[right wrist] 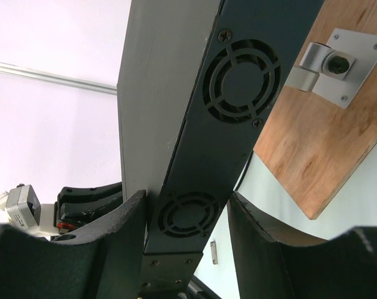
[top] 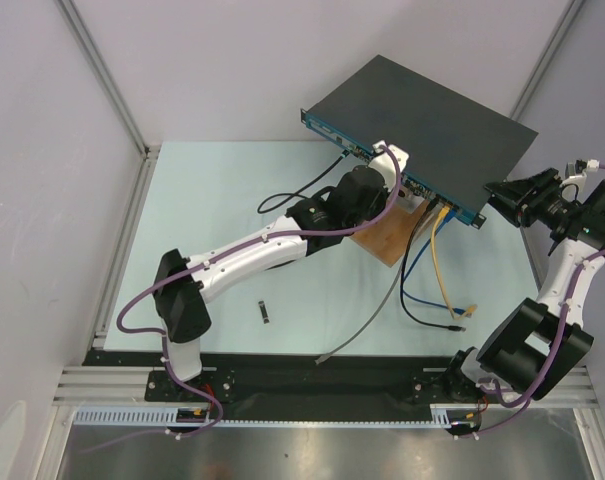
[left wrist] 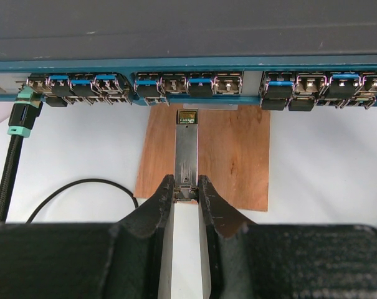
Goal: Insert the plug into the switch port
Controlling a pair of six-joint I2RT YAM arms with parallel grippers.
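Note:
The socket between the switch's middle blue tabs is outward of the left gripper, so the left gripper should next push outward, slide the plug into that socket and let go.
The switch (top: 422,125) is a flat black box at the back with a narrow blue front face (left wrist: 188,62) holding a row of small sockets. My left gripper (left wrist: 186,190) is shut on the rear end of a slim metal plug (left wrist: 187,149). The plug points straight at the socket row, its tip just short of the face and slightly below it. In the top view the left gripper (top: 400,185) sits at the switch's front. My right gripper (right wrist: 187,196) is closed on the switch's vented side panel (right wrist: 238,75) at the right corner (top: 502,195).
A brown wooden board (left wrist: 225,156) lies under the switch front, with a metal bracket (right wrist: 328,62) on it. A black cable with a teal boot (left wrist: 23,118) is plugged in at left. Yellow (top: 440,260), black and grey (top: 367,320) cables trail forward. A small dark part (top: 265,312) lies on the table.

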